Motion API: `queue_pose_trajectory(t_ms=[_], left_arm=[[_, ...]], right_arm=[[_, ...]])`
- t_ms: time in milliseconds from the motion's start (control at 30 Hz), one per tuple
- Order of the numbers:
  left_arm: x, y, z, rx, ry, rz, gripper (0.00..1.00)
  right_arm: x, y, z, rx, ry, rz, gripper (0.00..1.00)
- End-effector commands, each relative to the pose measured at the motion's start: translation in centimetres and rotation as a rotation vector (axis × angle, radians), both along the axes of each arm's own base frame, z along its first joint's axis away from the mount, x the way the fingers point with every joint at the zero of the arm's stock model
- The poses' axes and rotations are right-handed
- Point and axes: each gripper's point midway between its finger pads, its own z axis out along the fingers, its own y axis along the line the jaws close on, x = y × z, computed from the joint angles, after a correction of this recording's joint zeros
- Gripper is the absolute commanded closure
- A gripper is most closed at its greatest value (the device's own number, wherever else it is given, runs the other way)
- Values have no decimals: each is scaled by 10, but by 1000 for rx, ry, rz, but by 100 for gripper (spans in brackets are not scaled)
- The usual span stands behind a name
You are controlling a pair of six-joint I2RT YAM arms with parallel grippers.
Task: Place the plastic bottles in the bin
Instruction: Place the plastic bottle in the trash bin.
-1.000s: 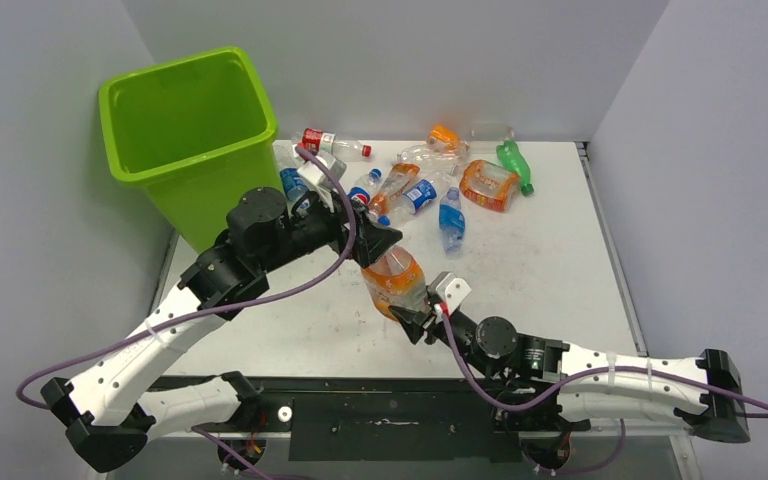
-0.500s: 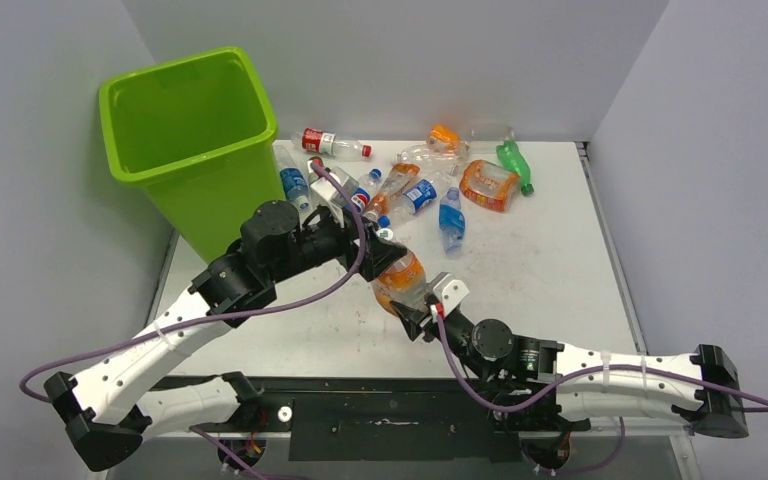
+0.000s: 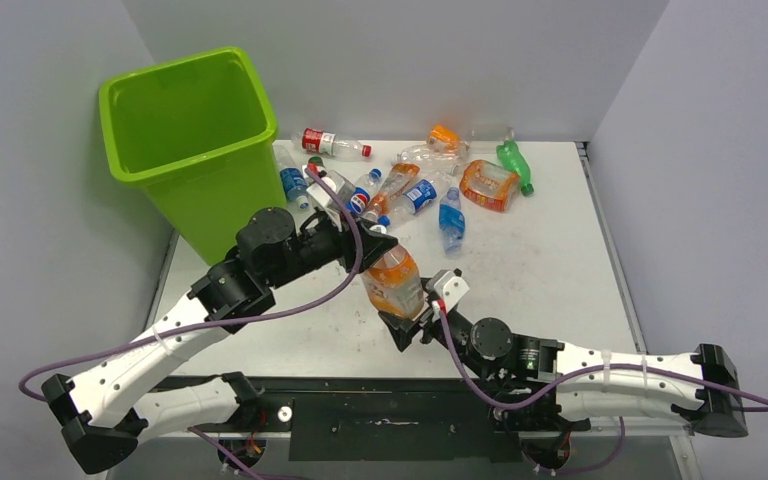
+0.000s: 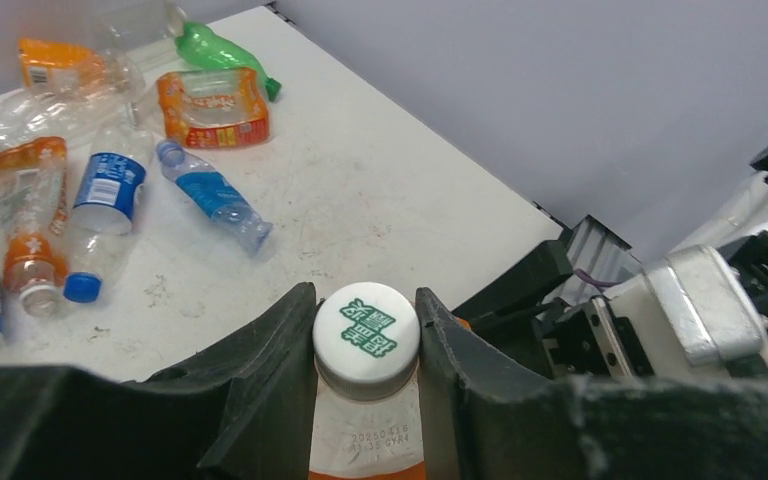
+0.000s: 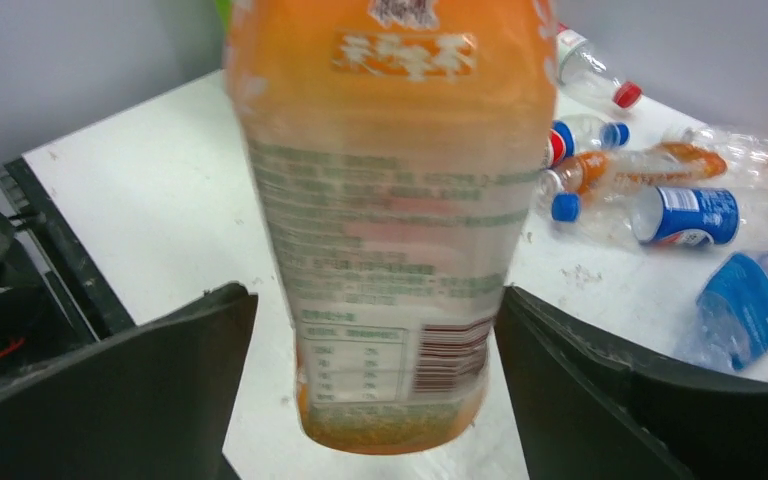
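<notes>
My right gripper is open around the bottle's base (image 5: pixel 400 400), so my left gripper should lift the bottle, swing outward over the lime-green bin's opening and open.
An orange drink bottle (image 3: pixel 392 280) with a white cap (image 4: pixel 366 335) hangs above the table's front middle. My left gripper (image 3: pixel 378 242) (image 4: pixel 365 300) is shut on its neck just under the cap. My right gripper (image 3: pixel 410 318) (image 5: pixel 375 295) stands open around the bottle's base (image 5: pixel 400 400), with a gap on each side. Several more plastic bottles (image 3: pixel 410 180) lie in a heap at the back of the table: a green one (image 3: pixel 513 163), a crushed orange one (image 3: pixel 488 185), a blue one (image 3: pixel 450 218). The lime-green bin (image 3: pixel 215 195) stands at the back left.
The white table (image 3: pixel 550 270) ends at a black rail along the near edge, where both arm bases sit. Grey walls close in the back and both sides. A red-labelled bottle (image 3: pixel 330 143) lies beside the bin's right wall.
My left gripper has come down and shut on the orange bottle's neck. My right gripper, which held the bottle's body, has opened and let go. The bottle now hangs at about the same tilt as before.
</notes>
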Motion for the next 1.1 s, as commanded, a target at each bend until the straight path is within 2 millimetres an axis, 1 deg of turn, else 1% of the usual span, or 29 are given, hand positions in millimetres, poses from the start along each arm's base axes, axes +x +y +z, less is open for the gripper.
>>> queue_pose_trajectory(t_ms=[0, 33, 100, 133, 200, 267, 333, 400, 467, 533, 600, 667, 700, 733, 800, 867, 900, 933, 967, 1067], left_arm=[[12, 22, 34, -48, -104, 121, 100], [15, 30, 41, -44, -129, 154, 100], [19, 52, 69, -51, -216, 241, 100], [22, 64, 84, -55, -262, 291, 100], [26, 93, 121, -58, -380, 405, 100], [32, 126, 157, -45, -494, 552, 100], [37, 159, 189, -36, -587, 710, 100], [37, 178, 218, -55, -692, 800, 100], [37, 196, 244, -104, -788, 895, 100], [40, 210, 262, -137, -842, 961, 100], [44, 220, 277, -170, -890, 999, 100], [54, 227, 285, -151, -919, 1051, 100], [64, 231, 286, -117, -916, 1089, 100], [72, 239, 289, -86, -912, 1140, 100], [97, 245, 283, 6, -887, 1179, 100], [126, 248, 269, 88, -822, 1169, 100], [141, 253, 258, 113, -787, 1197, 100], [152, 264, 247, 128, -766, 1236, 100], [159, 267, 240, 121, -753, 1254, 100], [189, 285, 207, 148, -687, 1301, 100]], right_arm=[[-13, 15, 39, 121, 73, 65, 10], [-17, 18, 43, 128, 95, 88, 10], [-27, 22, 58, 165, 128, 145, 10], [-32, 23, 66, 183, 137, 173, 10], [-41, 22, 84, 223, 142, 224, 10], [-44, 15, 102, 275, 135, 234, 10], [-42, 5, 111, 316, 120, 217, 10], [-33, -9, 109, 346, 117, 149, 10], [-24, -25, 104, 383, 116, 74, 10], [-18, -37, 94, 419, 117, 22, 10], [-16, -44, 86, 442, 118, 3, 10], [-15, -47, 78, 448, 128, -9, 10], [-15, -47, 74, 443, 135, -11, 10], [-14, -46, 70, 433, 143, -21, 10], [-14, -44, 64, 418, 159, -27, 10], [-14, -40, 59, 409, 171, -22, 10], [-15, -38, 58, 408, 177, -16, 10], [-16, -37, 56, 409, 181, -9, 10], [-17, -35, 55, 409, 182, 0, 10], [-18, -34, 54, 415, 182, 11, 10]])
